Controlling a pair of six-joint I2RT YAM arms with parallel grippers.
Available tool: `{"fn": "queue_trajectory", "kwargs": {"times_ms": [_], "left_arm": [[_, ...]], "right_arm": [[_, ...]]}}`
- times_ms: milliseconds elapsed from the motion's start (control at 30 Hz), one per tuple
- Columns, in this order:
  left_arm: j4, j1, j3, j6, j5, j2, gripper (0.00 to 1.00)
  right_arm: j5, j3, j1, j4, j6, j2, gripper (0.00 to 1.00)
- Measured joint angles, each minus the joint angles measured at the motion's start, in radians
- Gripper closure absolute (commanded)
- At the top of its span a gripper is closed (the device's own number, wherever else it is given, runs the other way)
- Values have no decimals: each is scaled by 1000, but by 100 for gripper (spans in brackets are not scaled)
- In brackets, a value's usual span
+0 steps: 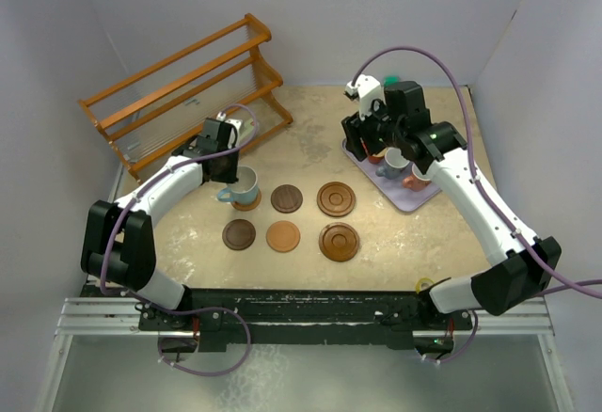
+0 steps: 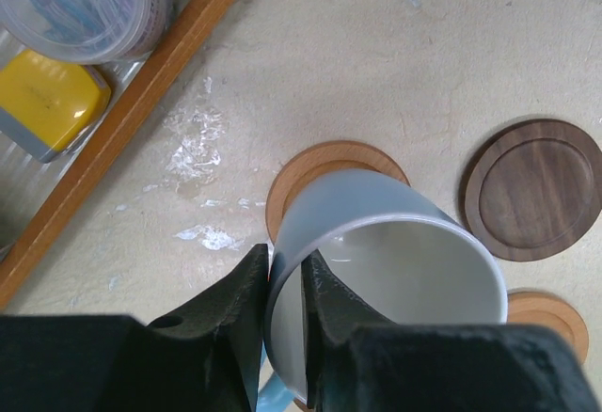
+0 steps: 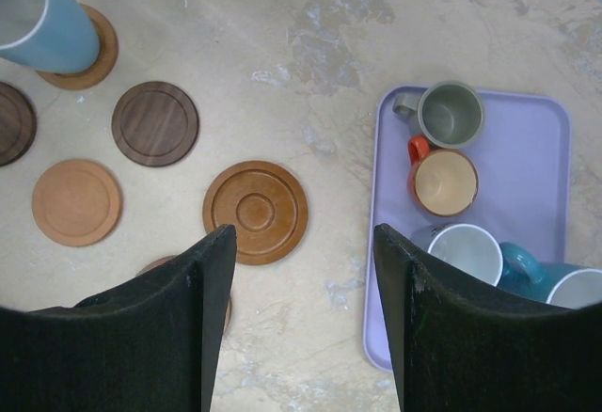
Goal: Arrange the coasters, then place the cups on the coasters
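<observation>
My right gripper is going across the tray next and down onto the teal cup's rim (image 3: 594, 277) opposite its handle, as the handle side crowds the pale grey-blue cup.
A light-blue cup (image 1: 241, 184) (image 2: 404, 271) stands on a tan coaster (image 2: 320, 163) at the left end of the back row. My left gripper (image 1: 230, 163) (image 2: 285, 271) is opening at its rim wall, one finger inside and one outside, standing loosely either side of it. Other coasters lie bare: dark (image 1: 287, 198), large reddish-brown (image 1: 336, 198), dark (image 1: 239, 234), tan (image 1: 283, 236), large brown (image 1: 339, 242) (image 3: 255, 212). My right gripper (image 1: 381, 149) (image 3: 301, 233) hangs open and holds nothing, above the table beside the tray. Grey-olive (image 3: 450, 114), orange (image 3: 444, 182), pale grey-blue (image 3: 466, 254) and teal (image 3: 555, 280) cups sit in the tray.
The lavender tray (image 1: 419, 196) (image 3: 536, 111) lies at the right. A wooden rack (image 1: 179, 87) stands at the back left, with a yellow item (image 2: 47, 102) and a clear container (image 2: 85, 3) on its shelf near my left wrist. White walls close in both sides.
</observation>
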Motion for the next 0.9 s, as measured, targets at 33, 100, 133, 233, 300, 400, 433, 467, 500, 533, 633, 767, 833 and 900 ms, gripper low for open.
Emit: {"fn": "queue_trajectory", "kwargs": {"times_ms": [33, 100, 133, 233, 300, 400, 433, 467, 500, 533, 633, 767, 833, 900], "left_arm": [[3, 0, 0, 0, 0, 0, 80], [11, 1, 0, 0, 0, 0, 78], [14, 1, 0, 0, 0, 0, 77], [16, 1, 0, 0, 4, -3, 73], [15, 1, 0, 0, 8, -10, 68], [12, 1, 0, 2, 11, -29, 61], [10, 1, 0, 4, 12, -40, 60], [8, 1, 0, 5, 13, -53, 58], [6, 1, 0, 6, 14, -66, 58], [5, 1, 0, 10, 16, -79, 57], [-12, 1, 16, 29, 28, -119, 54], [-31, 1, 53, 69, 62, -167, 46], [-32, 1, 59, 90, 82, -198, 45], [-39, 1, 60, 111, 103, -231, 44]], "right_arm": [[3, -4, -2, -1, -1, -2, 37], [6, -8, -7, -3, -3, -3, 37], [14, -8, -11, -4, -5, -3, 37], [29, -8, -32, -5, -5, -4, 37], [45, -8, -57, -9, -5, -4, 37], [60, -16, -110, -10, -3, -5, 37], [66, -22, -130, -10, -3, -5, 37], [72, -26, -154, -12, 0, -5, 37], [75, -32, -183, -13, 3, -5, 37], [77, -36, -212, -13, 4, -5, 37], [85, -40, -314, -15, 7, -3, 37], [101, -40, -434, -9, 10, 6, 37], [106, -40, -482, -3, 11, 20, 37], [109, -40, -536, 7, 11, 51, 38]]}}
